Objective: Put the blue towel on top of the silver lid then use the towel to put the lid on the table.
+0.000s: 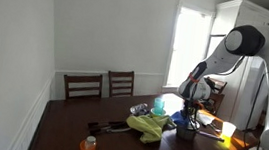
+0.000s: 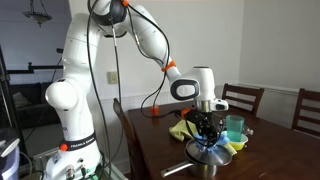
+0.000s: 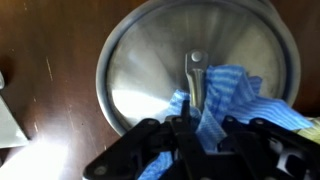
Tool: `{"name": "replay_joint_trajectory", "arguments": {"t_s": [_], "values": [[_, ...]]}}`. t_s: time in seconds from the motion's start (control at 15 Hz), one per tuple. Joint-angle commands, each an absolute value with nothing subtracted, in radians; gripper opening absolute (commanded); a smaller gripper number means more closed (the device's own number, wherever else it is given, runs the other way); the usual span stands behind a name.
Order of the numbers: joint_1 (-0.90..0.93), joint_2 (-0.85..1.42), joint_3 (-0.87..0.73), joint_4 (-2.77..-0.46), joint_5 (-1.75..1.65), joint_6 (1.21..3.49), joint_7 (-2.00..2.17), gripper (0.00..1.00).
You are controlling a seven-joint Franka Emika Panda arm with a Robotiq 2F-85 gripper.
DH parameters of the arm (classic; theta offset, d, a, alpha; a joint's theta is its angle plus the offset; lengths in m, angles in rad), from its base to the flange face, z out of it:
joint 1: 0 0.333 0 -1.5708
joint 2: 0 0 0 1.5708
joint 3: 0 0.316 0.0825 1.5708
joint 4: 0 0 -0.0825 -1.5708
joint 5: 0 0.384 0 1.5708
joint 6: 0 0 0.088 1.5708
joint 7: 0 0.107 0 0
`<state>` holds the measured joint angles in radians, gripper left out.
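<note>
Next I will raise my gripper, carrying lid and towel (image 2: 210,143) off the pot, then lower to the bare tabletop beside it and release the towel, since that spot is clear.
In the wrist view the round silver lid (image 3: 150,70) fills the frame, with a metal handle bar (image 3: 197,75) at its middle. The blue striped towel (image 3: 232,92) hangs from my gripper (image 3: 203,128) and drapes over the lid's lower right part, next to the handle. The jaws are shut on the handle through a fold of the towel. In both exterior views my gripper (image 1: 189,113) (image 2: 207,128) points down just above the lid (image 2: 213,152), which it holds up above a pot on the dark wooden table (image 2: 270,160). The towel (image 2: 210,143) shows under the fingers.
A yellow-green cloth (image 1: 149,127) and a teal cup (image 1: 158,106) lie beside the pot. An orange bottle (image 1: 89,147) stands near the table's front. Two wooden chairs (image 1: 101,85) stand at the far side. A yellow object (image 1: 228,128) sits at the table's right end.
</note>
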<state>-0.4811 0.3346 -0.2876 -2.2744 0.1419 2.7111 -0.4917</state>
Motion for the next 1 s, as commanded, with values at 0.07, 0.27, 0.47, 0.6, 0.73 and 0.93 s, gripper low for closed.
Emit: {"name": "replay_joint_trajectory", "arguments": {"t_s": [0.07,0.27,0.47,0.6,0.73,0.93], "values": [[-0.457,0.287,-0.314,-2.299,0.047,2.695,-0.400,0.03],[-0.435,0.230,-0.320,-2.323,-0.004,2.683,-0.363,0.03],[-0.398,0.140,-0.327,-2.354,-0.062,2.661,-0.327,0.03],[-0.372,0.068,-0.323,-2.382,-0.086,2.615,-0.292,0.03],[-0.347,-0.002,-0.310,-2.422,-0.096,2.573,-0.268,0.03],[-0.310,-0.082,-0.290,-2.506,-0.117,2.582,-0.204,0.03]]}}
